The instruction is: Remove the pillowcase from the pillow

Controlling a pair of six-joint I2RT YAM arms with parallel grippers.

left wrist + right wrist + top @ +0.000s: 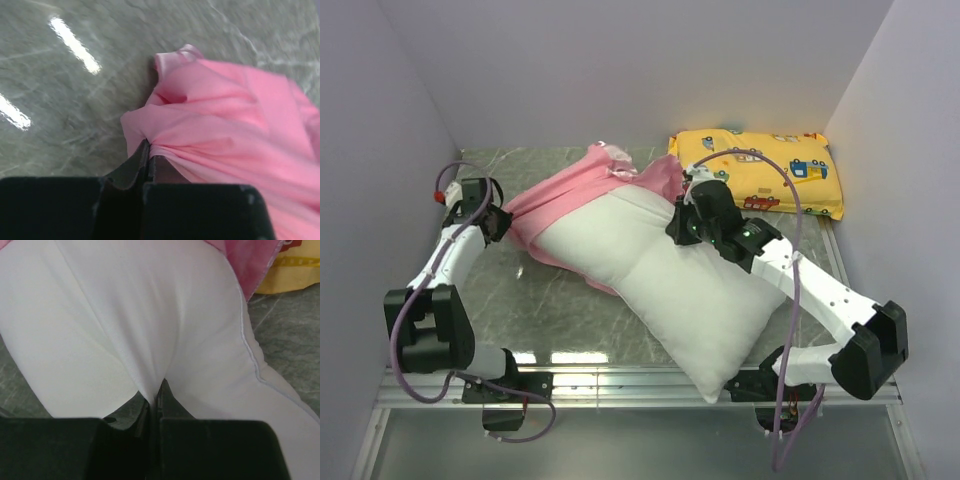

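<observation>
My right gripper draws the pinched fold of pillow (667, 238) slightly away from the pillowcase (582, 190) next, then opens to release it. Pink satin still covers the pillow's far end.
The plump white pillow (665, 285) lies diagonally across the table, most of it bare. The pink satin pillowcase (582, 190) covers only its far left end, bunched and crumpled. My left gripper (500, 222) is shut on a fold at the pillowcase's left edge; in the left wrist view the pink fabric (235, 125) runs pinched into the left gripper (148, 150). My right gripper (678, 228) is shut on a pinch of the pillow's white cloth near its upper right side; the right wrist view shows the pillow (125, 320) drawn into the right gripper (156, 390).
A yellow cartoon-vehicle-print pillow (765, 170) lies at the back right, close to the right arm. Walls close the table on the left, back and right. Grey marble tabletop (535, 310) shows at the front left, and a metal rail (620, 385) runs along the near edge.
</observation>
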